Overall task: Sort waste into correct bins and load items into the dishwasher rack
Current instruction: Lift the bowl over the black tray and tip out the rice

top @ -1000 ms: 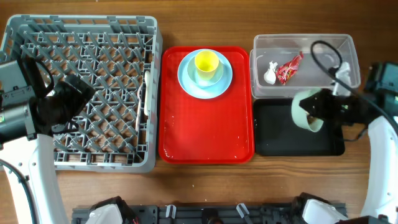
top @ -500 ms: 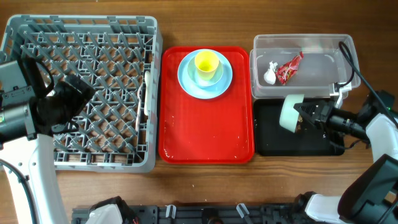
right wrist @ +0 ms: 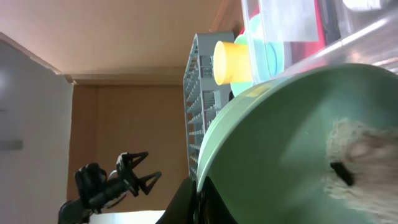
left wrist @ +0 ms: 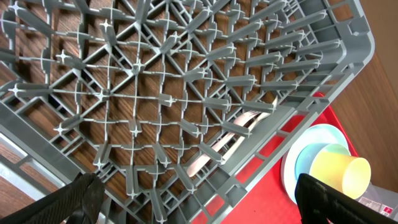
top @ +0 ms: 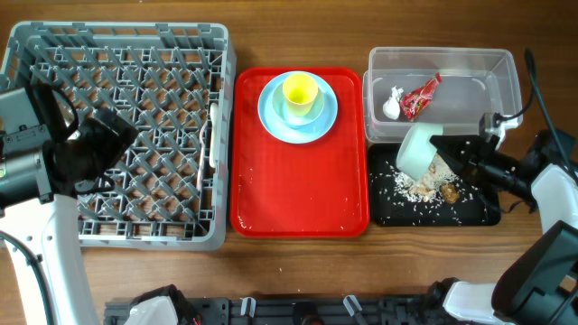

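Note:
My right gripper swings toward the red tray next, turning the bowl upright. Then it lowers and releases it on the red tray's near half, which lies empty.
My right gripper is shut on the rim of the pale green bowl, tipped over the black tray. Whitish food scraps with brown bits lie spilled on the tray; some still cling inside the bowl. The clear tub holds the red wrapper and white tissue wad. The yellow cup stands on the light blue plate on the red tray. My left gripper is open above the grey rack, where white cutlery lies.
The flat red tray lies between the rack and the bins. The rack's back right corner sits next to the red tray in the left wrist view. Bare wooden table runs along the front edge.
The right gripper tipped the green bowl further over the black tray, and the food scraps fell out onto the tray. The left arm has not moved.

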